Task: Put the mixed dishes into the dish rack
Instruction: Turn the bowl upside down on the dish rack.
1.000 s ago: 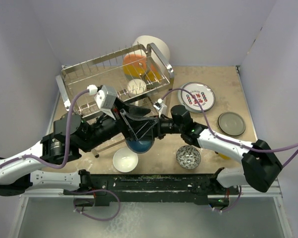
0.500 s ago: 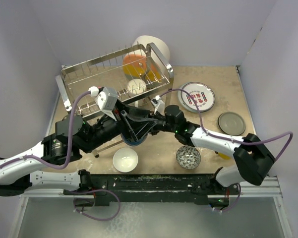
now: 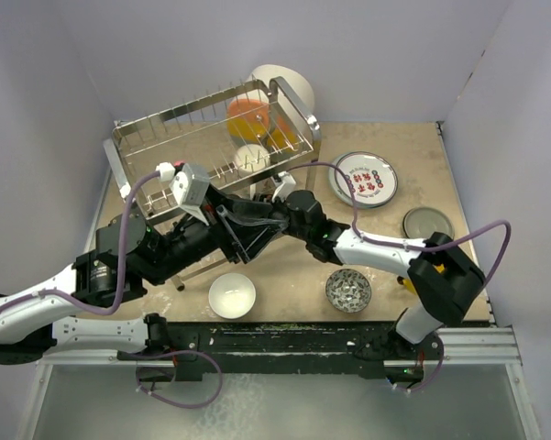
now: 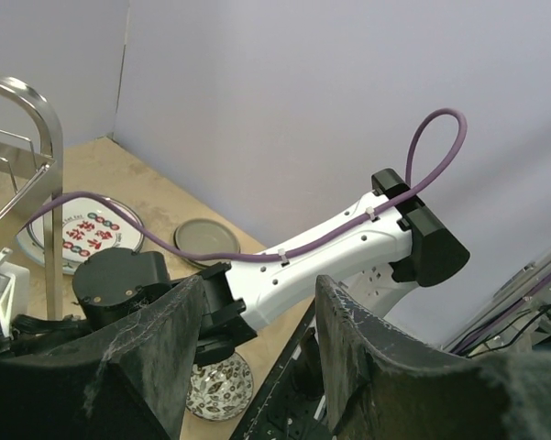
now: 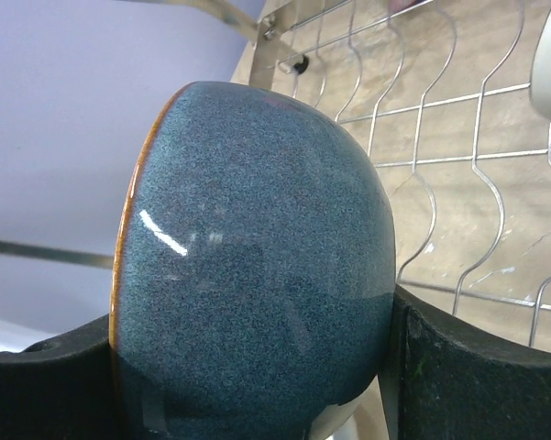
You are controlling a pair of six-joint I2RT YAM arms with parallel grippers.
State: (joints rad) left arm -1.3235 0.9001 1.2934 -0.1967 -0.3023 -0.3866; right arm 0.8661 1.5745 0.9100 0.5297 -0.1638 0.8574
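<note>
My right gripper will next swing to the left in the top view, turning, and let go of the bowl onto the bare rack wires that lie there.
My right gripper [image 5: 252, 339] is shut on the dark blue bowl [image 5: 257, 257], which is tipped on its side with its orange-brown rim to the left. The chrome wire of the dish rack [image 5: 458, 174] lies close behind it. From above, the right gripper [image 3: 268, 216] sits at the rack's [image 3: 165, 137] front edge, and the arms hide most of the bowl. My left gripper [image 4: 257, 302] is open with nothing between its fingers, right beside the right one [image 3: 255, 233]. On the table are a white bowl [image 3: 232, 295], a small grey-patterned bowl [image 3: 348, 291], a red-lettered plate [image 3: 364, 179] and a grey plate [image 3: 428, 227].
Orange dishes [image 3: 247, 117] and a small white piece [image 3: 252, 158] stand in the rack's right end. A large white bowl [image 3: 284, 84] leans behind the rack. The two forearms cross over the table's middle. Purple walls close in on the left, back and right.
The right arm has moved left toward the rack. The dark blue bowl has left the table's middle and now hangs at the rack's front wires.
</note>
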